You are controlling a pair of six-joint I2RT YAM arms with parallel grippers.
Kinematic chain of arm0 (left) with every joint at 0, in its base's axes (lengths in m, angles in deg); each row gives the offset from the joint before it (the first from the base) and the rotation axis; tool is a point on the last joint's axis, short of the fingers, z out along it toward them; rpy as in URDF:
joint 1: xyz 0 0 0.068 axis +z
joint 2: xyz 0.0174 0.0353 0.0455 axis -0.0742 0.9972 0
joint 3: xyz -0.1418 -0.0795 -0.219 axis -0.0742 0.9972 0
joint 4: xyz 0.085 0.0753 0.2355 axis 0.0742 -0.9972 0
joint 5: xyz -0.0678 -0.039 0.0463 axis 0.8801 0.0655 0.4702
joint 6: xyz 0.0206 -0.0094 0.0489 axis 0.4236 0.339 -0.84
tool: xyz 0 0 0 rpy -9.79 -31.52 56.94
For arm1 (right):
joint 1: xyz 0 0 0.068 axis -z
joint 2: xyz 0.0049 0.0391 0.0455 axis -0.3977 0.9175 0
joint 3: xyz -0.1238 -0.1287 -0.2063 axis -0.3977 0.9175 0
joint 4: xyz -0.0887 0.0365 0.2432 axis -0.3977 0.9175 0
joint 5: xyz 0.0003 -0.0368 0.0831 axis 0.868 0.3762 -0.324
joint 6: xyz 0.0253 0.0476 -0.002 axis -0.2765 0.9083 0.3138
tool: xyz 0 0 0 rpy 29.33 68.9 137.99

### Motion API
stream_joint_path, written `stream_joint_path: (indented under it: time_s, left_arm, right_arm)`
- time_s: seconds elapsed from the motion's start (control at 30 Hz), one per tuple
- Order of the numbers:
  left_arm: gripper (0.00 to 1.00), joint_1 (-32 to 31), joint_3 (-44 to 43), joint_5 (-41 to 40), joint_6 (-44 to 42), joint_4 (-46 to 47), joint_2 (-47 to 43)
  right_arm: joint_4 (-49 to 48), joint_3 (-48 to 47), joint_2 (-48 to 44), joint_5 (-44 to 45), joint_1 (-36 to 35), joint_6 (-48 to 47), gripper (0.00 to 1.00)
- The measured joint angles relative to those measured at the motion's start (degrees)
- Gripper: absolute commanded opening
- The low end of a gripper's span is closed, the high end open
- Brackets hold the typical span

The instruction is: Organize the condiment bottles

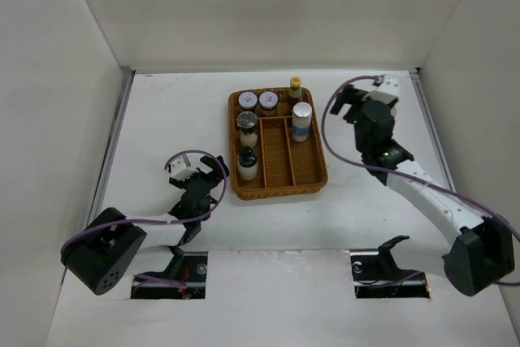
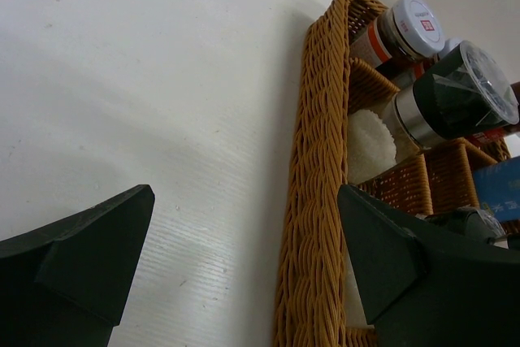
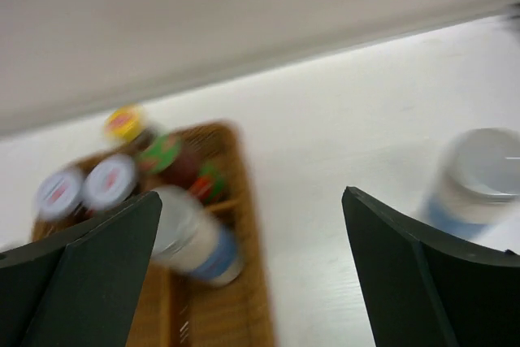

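My right gripper moves to the right in the wrist view next and lowers over the second shaker's silver cap, since that shaker still stands outside the tray.
The brown wicker tray holds two pink-white-lidded jars, the yellow-capped dark sauce bottle, one silver-capped blue-labelled shaker, the grey-lidded jar and the black-capped white bottle. The second shaker stands on the table right of the tray, blurred in the right wrist view and hidden in the top view. My left gripper is open and empty, low beside the tray's left wall. My right gripper is open and empty, above the table right of the tray.
White walls enclose the table on three sides. In the left wrist view a pink-white-lidded jar and the grey-lidded jar rise over the tray rim. The tray's long middle compartment holds nothing.
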Motion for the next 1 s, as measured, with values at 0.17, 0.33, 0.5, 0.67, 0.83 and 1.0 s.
stream_joint_path:
  time_s: [0.17,0.33,0.5,0.67,0.83,1.0]
  left_arm:
    - [1.0,0.0,0.0,0.0,0.0,0.0,0.0]
    - [1.0,-0.1,0.0,0.0,0.0,0.0,-0.1]
    - [1.0,-0.1,0.0,0.2,0.0,0.0,0.0]
    - [1.0,-0.1,-0.2,0.7,0.0,0.0,1.1]
    - [1.0,-0.1,-0.2,1.3,0.0,0.0,1.4]
    - [1.0,0.1,-0.3,1.4,0.0,0.0,1.8]
  right_arm:
    - [4.4,-1.0,0.7,5.9,14.3,1.7,1.0]
    - [9.4,-2.2,9.3,6.0,21.1,1.8,1.0]
    - [11.0,-3.1,14.7,2.2,24.3,1.9,1.0]
    - [8.1,-4.9,18.6,-0.1,25.3,1.8,0.96]
    - [2.8,-5.7,22.6,-1.9,25.8,1.2,0.61]
    - [1.0,-4.1,21.4,-2.1,25.7,1.6,0.51]
